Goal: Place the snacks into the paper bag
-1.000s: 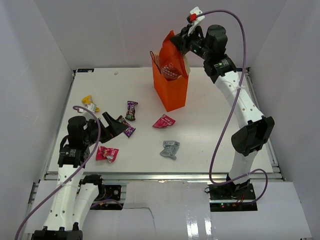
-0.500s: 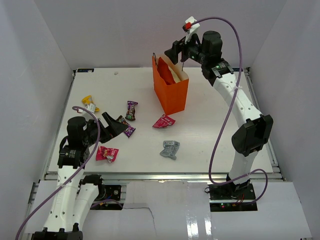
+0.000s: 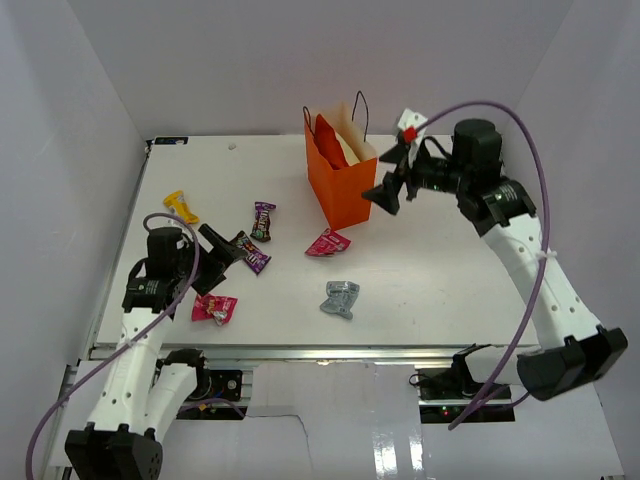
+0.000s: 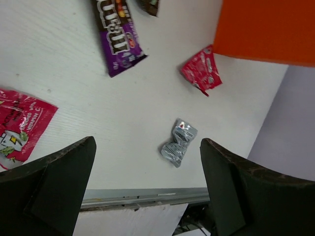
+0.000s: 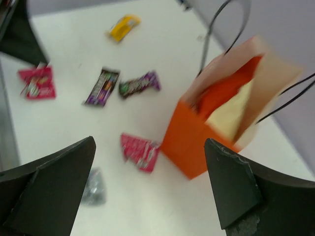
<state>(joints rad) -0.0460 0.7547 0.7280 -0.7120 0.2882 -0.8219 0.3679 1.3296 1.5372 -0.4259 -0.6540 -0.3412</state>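
Observation:
My left gripper should next move outward and down toward the purple packet (image 3: 251, 253), which is still beyond its open fingers, until they are on both sides of its middle.
The orange paper bag (image 3: 342, 190) stands upright at the back middle of the table. The cream-and-orange chip bag (image 3: 329, 140) sits inside it, also seen in the right wrist view (image 5: 224, 96). My right gripper (image 3: 389, 176) hangs open and empty just right of the bag. On the table lie a yellow packet (image 3: 180, 206), a dark packet (image 3: 263, 220), a purple packet (image 3: 251, 253), a pink packet (image 3: 327, 242), a silver packet (image 3: 341, 298) and a larger pink packet (image 3: 214, 307). My left gripper (image 3: 221, 258) is open, well above the table near the purple packet.
White walls close in the table on three sides. A metal rail (image 3: 320, 352) runs along the near edge. Two thin black cord handles (image 5: 224, 19) rise from the bag's rim. In the left wrist view the silver packet (image 4: 178, 147) lies ahead between the fingers.
My right gripper opened, let the chip bag drop into the paper bag, and swung down to the right of it. The left arm shifted only slightly.

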